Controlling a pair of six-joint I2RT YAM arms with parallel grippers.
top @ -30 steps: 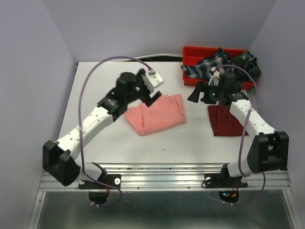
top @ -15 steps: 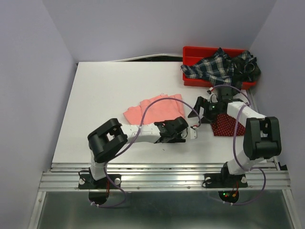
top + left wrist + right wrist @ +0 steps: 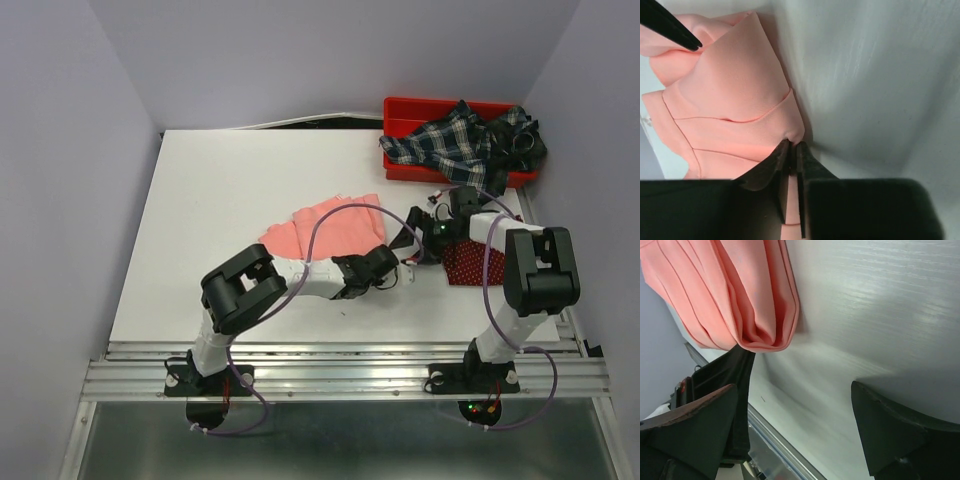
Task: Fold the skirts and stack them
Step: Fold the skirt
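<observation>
I will move my right gripper to the left in the top view around the folded end of the skirt, which is on that side, pinched in my left gripper.
The salmon-pink skirt (image 3: 325,225) lies folded mid-table, filling only the left half of the left wrist view (image 3: 735,95). My left gripper (image 3: 388,270) is shut on its near right corner (image 3: 792,146), cloth pinched between the jaws. Just right of that corner hovers my right gripper (image 3: 410,238), open wide (image 3: 795,415) with nothing between its fingers; the pink folds (image 3: 745,295) hang just past its left finger. The dark red dotted skirt (image 3: 478,263) lies flat under the right arm. The plaid skirt (image 3: 450,140) is heaped in the red bin.
The red plastic bin (image 3: 400,108) stands at the far right corner, with a dark bundle (image 3: 522,142) at its right end. The left arm is folded low across the near table. The metal rail (image 3: 340,365) runs along the near edge.
My left arm swung from the skirt's far side to its near right corner and its jaws closed on the cloth. My right gripper moved left, toward the pink skirt, staying open.
</observation>
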